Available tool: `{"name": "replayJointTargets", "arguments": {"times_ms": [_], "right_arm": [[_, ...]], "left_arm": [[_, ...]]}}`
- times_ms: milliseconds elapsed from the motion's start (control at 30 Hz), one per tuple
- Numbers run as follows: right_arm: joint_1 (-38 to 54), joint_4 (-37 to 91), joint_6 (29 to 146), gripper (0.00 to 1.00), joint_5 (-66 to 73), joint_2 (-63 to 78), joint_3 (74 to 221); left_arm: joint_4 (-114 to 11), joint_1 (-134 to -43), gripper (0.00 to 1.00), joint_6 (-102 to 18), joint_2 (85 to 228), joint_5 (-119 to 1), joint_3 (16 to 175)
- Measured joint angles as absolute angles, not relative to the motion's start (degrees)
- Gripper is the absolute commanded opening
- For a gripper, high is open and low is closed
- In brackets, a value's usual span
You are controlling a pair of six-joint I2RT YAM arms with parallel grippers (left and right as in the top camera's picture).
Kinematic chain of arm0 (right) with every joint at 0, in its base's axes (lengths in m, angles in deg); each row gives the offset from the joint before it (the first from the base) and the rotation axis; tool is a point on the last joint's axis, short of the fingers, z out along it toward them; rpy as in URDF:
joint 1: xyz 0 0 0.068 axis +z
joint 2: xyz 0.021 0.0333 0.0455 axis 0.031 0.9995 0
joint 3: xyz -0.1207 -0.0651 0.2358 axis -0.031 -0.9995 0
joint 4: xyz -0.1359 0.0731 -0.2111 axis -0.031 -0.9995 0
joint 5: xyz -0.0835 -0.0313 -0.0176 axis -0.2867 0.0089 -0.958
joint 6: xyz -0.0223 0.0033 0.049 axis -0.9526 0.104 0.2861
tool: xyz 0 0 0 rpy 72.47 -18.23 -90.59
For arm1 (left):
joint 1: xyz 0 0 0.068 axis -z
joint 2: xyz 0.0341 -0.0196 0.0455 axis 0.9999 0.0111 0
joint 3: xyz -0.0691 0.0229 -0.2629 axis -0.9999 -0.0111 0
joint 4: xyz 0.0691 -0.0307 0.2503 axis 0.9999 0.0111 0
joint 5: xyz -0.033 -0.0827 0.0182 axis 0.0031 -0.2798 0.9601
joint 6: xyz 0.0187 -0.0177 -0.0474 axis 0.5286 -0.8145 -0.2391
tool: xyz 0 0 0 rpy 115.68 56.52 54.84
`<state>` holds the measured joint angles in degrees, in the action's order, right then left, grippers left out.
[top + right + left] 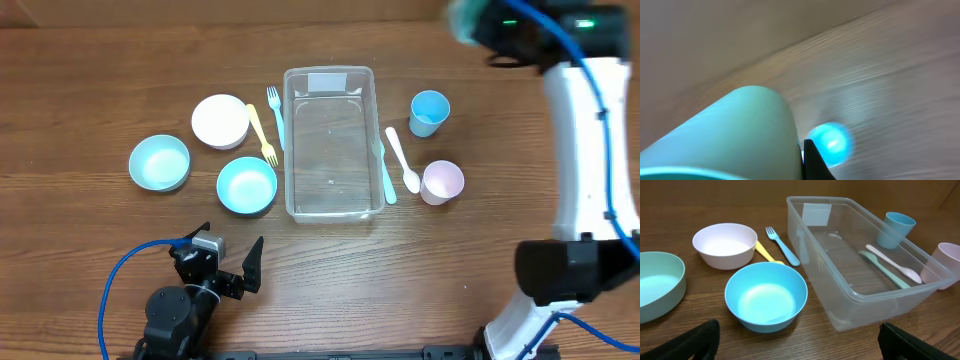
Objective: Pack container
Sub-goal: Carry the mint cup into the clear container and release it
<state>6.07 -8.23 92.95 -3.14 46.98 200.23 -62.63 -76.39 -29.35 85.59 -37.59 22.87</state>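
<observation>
My right gripper should carry the cup over, lower and release it, since the container's empty far end (334, 110) lies below the gripper and to its left in the overhead view.
The clear container (330, 140) stands empty at the table's middle, its whitish label at the far end; it also shows in the left wrist view (865, 255). My left gripper (228, 268) is open and empty near the front edge, its fingers (800, 345) wide apart before the blue bowl (766, 296). My right gripper (478, 20) is high at the far right, blurred. It is shut on a mint-green cup (730, 135) that fills the lower left of the right wrist view, one finger (815, 162) pressed against its side.
Left of the container are a white bowl (220, 120), a pale teal bowl (160, 162), the blue bowl (247, 185), a blue fork (276, 115) and a yellow fork (262, 135). On its right are a green utensil (385, 175), a white spoon (403, 158), a blue cup (430, 112) and a pink cup (442, 182).
</observation>
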Motion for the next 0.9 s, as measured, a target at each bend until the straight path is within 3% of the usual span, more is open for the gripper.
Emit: {"name": "replayJointTargets", "arguments": {"times_ms": [100,300,900], "right_arm": [[17.7,-7.82,91.95,0.04,-1.08,50.74,200.23],[25.59,-9.33,91.95,0.04,-1.08,65.06,200.25],[26.14,-10.11,95.99,0.04,-7.36,74.7,200.25]], "left_arm": [[-62.63,-76.39,1.0,-29.35,85.59,-37.59,22.87],[-62.63,-76.39,1.0,-29.35,85.59,-37.59,22.87],[-62.63,-76.39,1.0,-29.35,85.61,-37.59,22.87]]}}
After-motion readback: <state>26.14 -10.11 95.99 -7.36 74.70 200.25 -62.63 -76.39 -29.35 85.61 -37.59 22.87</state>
